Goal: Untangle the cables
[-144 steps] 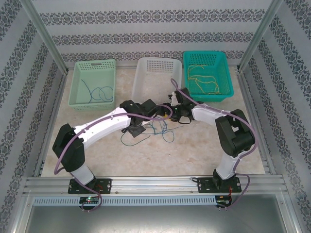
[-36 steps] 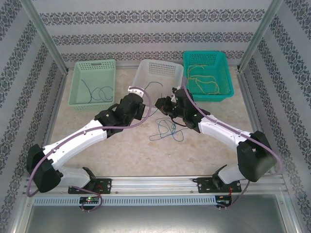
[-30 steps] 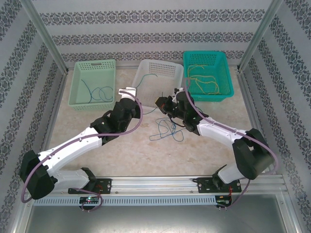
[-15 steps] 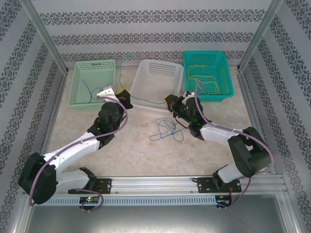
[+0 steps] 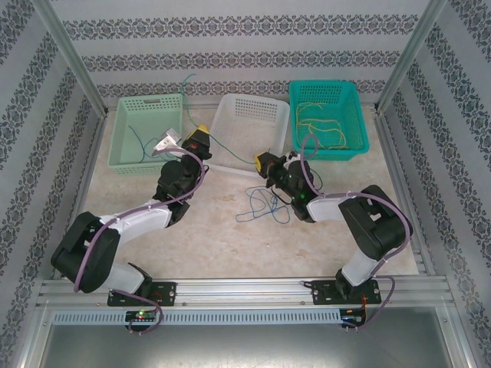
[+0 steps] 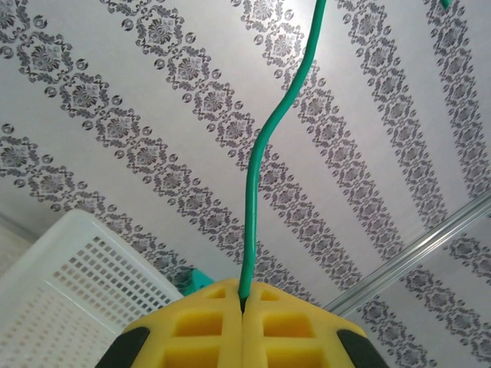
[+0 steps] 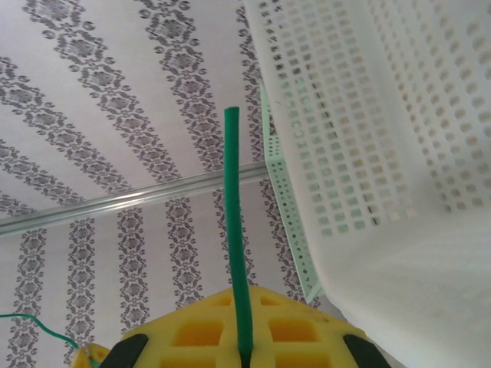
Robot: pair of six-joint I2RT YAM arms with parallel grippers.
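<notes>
The white basket's empty bottom is below and beside my left gripper, so my left gripper will next swing over it, then tip down, lower and release the green cable.
A green cable is stretched taut between my two grippers, in front of the white basket. My left gripper is shut on it; the cable's free end rises from the yellow pads toward the back wall. My right gripper is shut on the other end, and a short straight stub sticks out past its pads. A loose tangle of blue cables lies on the table between the arms. Yellow cables lie in the teal basket. A blue cable lies in the light-green basket.
The three baskets stand in a row along the back of the table. The white basket's wall is close to the right gripper on its right. Metal frame posts and patterned walls close in the sides. Bare tabletop lies near the arm bases.
Both grippers have lifted away from the tangle and moved apart, the left one toward the light-green basket. The green cable has come out of the tangle and now stretches between them.
</notes>
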